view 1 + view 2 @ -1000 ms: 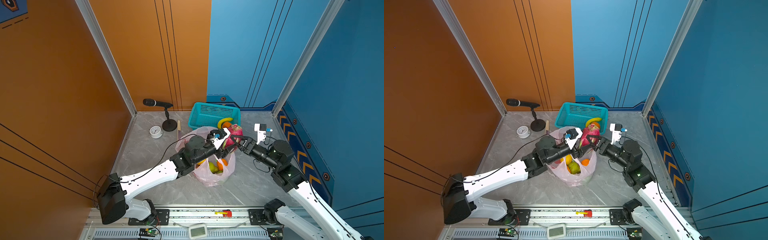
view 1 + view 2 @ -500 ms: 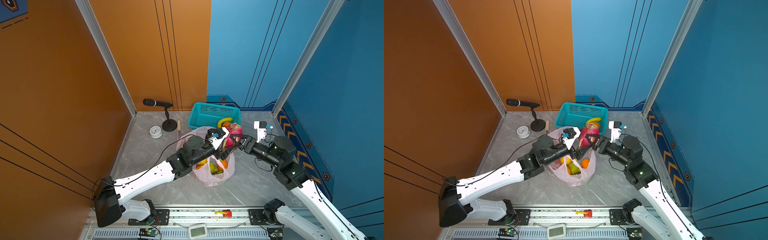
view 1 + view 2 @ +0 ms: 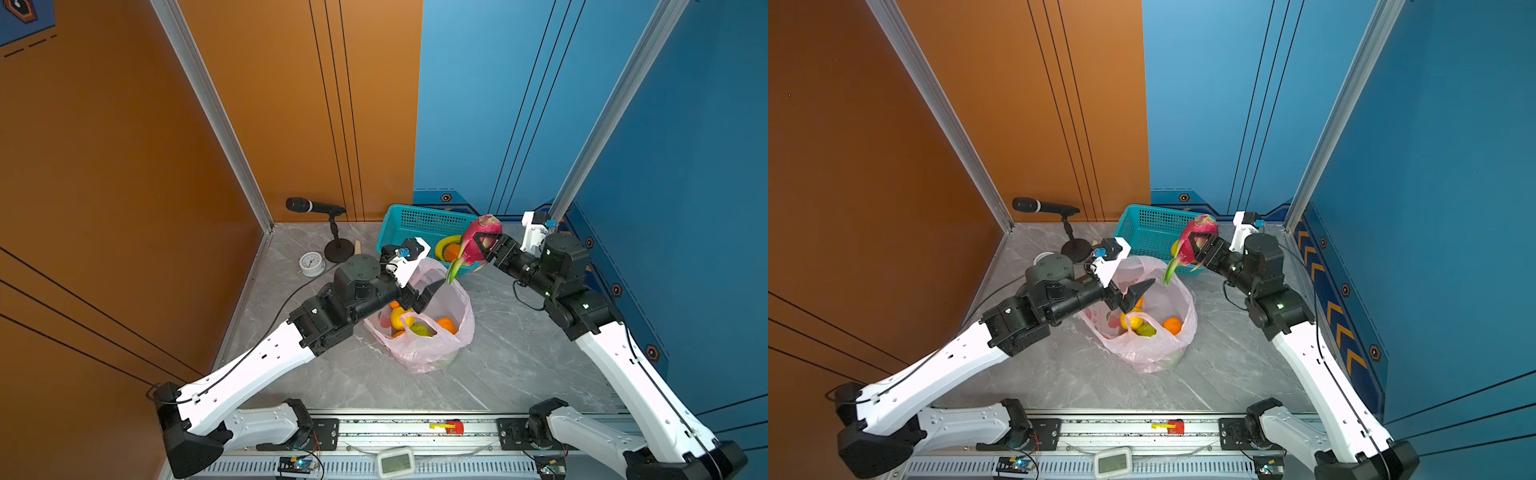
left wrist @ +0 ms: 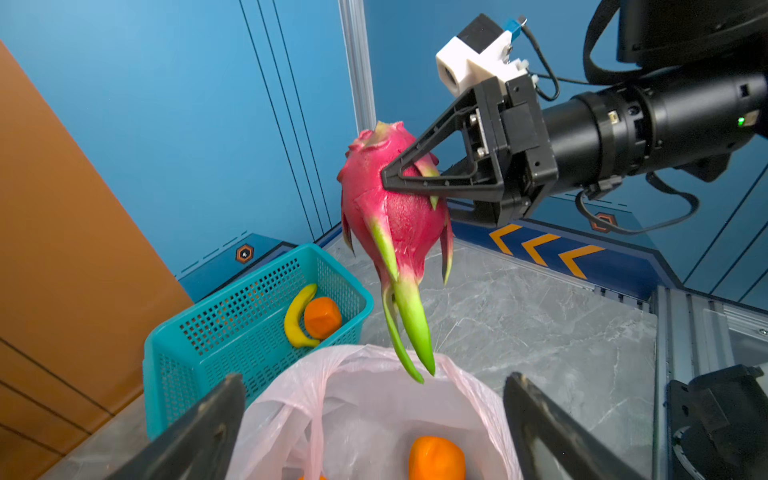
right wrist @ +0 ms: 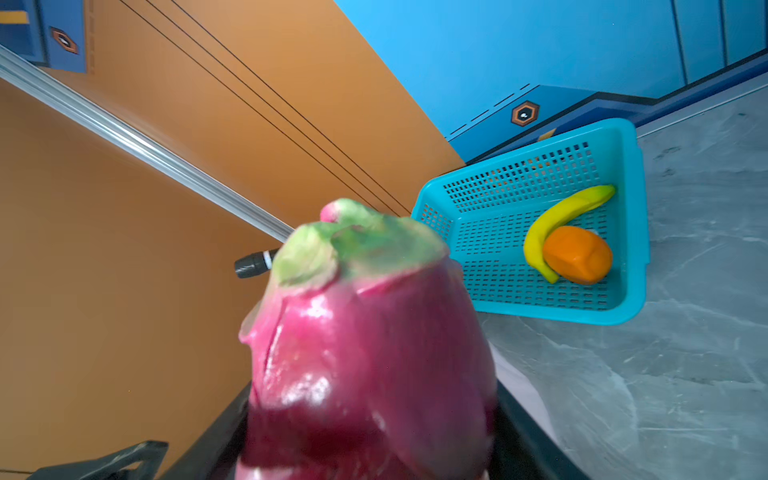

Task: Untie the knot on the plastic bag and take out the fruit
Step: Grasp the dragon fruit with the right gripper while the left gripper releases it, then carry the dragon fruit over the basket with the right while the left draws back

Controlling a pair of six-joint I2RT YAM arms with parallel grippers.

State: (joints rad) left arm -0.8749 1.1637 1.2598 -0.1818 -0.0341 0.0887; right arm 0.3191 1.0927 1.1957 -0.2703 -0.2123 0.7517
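Observation:
I need to move my right gripper outward next and then down into the basket to let go of the dragon fruit on top of the banana, because the dragon fruit is still held up high, short of the basket.
The pale-pink plastic bag sits on the floor with its mouth open; the knot is out of view. Inside lie an orange, a yellow citrus and a green pear. My right gripper is shut on a magenta dragon fruit, held in the air above the bag's far rim, green tips hanging down. My left gripper stands open over the bag's mouth, holding nothing.
Behind the bag stands a teal mesh basket holding a banana and an orange fruit. A microphone on a stand and a small clock are at the back left. Walls close in on both sides.
My right gripper has lifted the dragon fruit up and back, away from the bag toward the basket. My left gripper's jaws have spread wider.

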